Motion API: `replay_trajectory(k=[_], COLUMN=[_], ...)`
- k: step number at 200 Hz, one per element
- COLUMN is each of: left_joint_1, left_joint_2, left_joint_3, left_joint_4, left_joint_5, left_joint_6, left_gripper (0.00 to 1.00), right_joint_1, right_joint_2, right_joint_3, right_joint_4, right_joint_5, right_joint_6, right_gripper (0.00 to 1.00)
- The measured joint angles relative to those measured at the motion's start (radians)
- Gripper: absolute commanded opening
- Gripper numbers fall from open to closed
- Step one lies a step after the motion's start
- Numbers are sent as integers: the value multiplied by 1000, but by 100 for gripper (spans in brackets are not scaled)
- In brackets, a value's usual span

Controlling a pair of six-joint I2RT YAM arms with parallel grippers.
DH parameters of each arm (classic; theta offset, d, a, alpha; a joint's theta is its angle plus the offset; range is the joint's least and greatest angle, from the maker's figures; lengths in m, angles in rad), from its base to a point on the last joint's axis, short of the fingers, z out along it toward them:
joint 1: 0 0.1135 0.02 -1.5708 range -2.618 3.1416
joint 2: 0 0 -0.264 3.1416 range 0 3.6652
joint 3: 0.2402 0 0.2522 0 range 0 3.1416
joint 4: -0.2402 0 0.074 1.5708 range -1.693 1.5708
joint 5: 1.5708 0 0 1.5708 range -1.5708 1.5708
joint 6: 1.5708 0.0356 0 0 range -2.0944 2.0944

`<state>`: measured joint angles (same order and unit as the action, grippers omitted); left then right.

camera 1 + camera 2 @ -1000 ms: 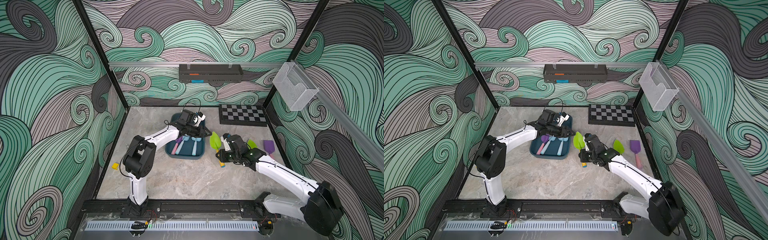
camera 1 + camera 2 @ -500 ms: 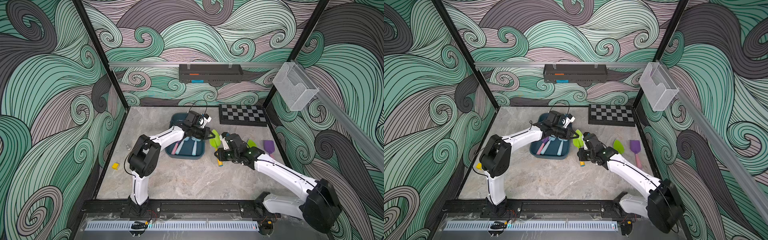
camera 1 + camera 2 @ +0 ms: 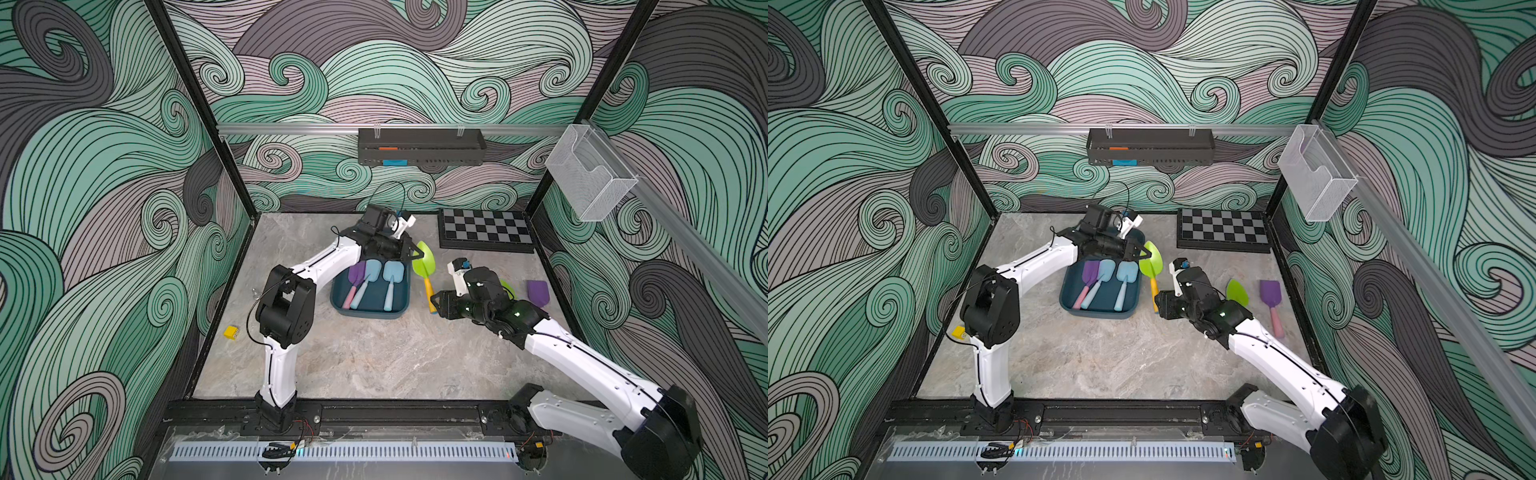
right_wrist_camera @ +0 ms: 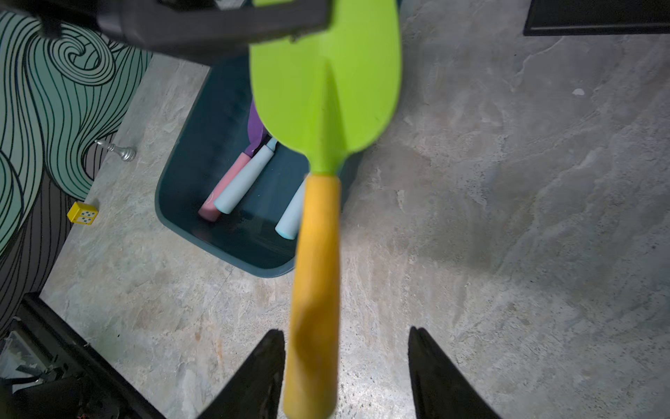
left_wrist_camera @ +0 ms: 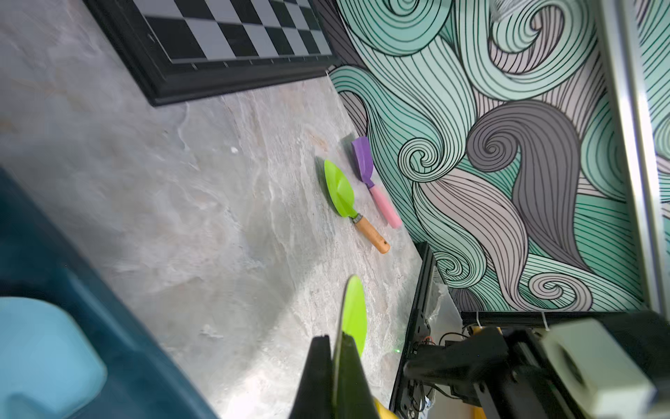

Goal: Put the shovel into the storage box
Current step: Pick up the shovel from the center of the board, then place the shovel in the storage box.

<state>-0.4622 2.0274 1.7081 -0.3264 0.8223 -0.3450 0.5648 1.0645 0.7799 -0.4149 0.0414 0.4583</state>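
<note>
The blade's edge still hangs outside the storage box, so my left gripper needs to move in over the box next and down onto the closest light blue shovel [image 5: 49, 352] to release that edge.
A green shovel [image 3: 424, 262] with a yellow handle [image 4: 319, 254] hangs just right of the dark teal storage box [image 3: 374, 314], above the table. My left gripper [image 5: 335, 339] is shut on the edge of its green blade [image 5: 354, 312]. My right gripper [image 4: 346, 330] is open, and the handle passes between its fingers, close to one fingertip [image 4: 273, 339]. In both top views the box [image 3: 1100, 314] holds a purple shovel [image 3: 356, 273] and two light blue shovels [image 3: 392, 272].
A second green shovel [image 3: 1237, 291] and a purple shovel [image 3: 1270, 293] lie by the right wall. A chessboard [image 3: 484, 230] sits at the back right. A yellow die [image 3: 231, 332] and a silver chess piece [image 4: 121, 150] lie at the left edge.
My left gripper moved right from over the box to the green blade and shut on it. My right gripper, shut on the handle before, has opened.
</note>
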Motion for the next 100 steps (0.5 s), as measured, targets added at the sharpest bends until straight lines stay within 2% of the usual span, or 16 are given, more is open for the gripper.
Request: replay_trajectory(k=[17,46,68,100], left_joint_1=[82,179,187,159], left_joint_2=[35,100,175,249], left_joint_3=[83,212,308,315], left_joint_4=[-71,-200,-270,-306], left_joint_5=[23,-6,-23,-27], left_joint_6=[55,159,209,231], left_gripper=[0,0,0,0], right_joint_1=[-65,-193,-293,-421], right_joint_2=[-13,-28,-29,-24], right_joint_3=[-29,-64,-66,-66], right_joint_4=[-5,-44,-70,-92], right_joint_5=[-8,-20,-27,-54], right_joint_6=[-6,-14,-29,-42], right_gripper=[58,61,62,63])
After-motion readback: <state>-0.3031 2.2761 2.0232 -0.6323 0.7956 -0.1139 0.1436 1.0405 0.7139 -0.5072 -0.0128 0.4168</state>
